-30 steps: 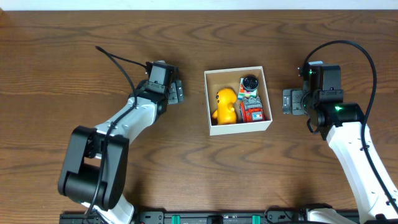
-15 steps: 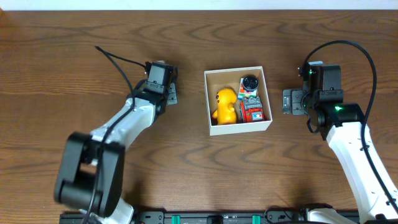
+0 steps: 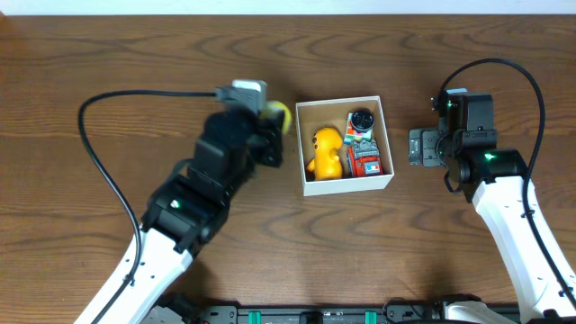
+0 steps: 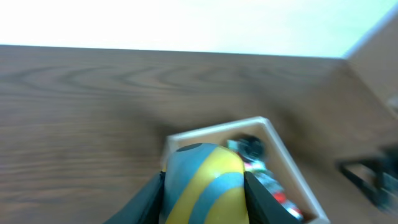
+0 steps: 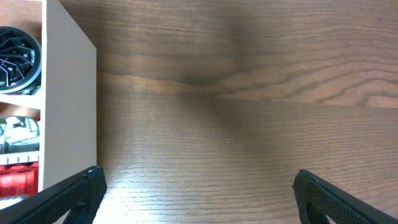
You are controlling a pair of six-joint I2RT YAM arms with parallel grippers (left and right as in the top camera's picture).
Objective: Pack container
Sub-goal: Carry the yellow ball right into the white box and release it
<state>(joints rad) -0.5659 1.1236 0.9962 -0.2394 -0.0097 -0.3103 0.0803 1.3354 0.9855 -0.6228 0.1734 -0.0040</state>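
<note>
The container's far corner beyond the yellow figure is bare. I should carry the striped toy with my left gripper over the container's rim and down into that corner.
The container (image 3: 342,100) is a small white box with a brown inside, at mid-table; its rim (image 4: 217,129) also shows in the left wrist view and its outer wall (image 5: 68,106) in the right wrist view. Inside lie a yellow figure (image 3: 328,151), a red and white toy (image 3: 364,155) and a black round piece (image 3: 361,119). My left gripper (image 4: 204,186) is shut on a yellow and blue striped toy (image 3: 280,115), held above the table just left of the container. My right gripper (image 3: 418,147) stands open just right of the container, nothing between its fingers (image 5: 74,193).
The left arm's black cable (image 3: 108,99) loops over the table at the upper left. A blurred dark shape (image 4: 373,174) sits beyond the container in the left wrist view. Bare wood lies all round the box.
My left gripper has shut on the striped toy, risen off the table and moved right toward the container's left wall. The right arm has not moved.
</note>
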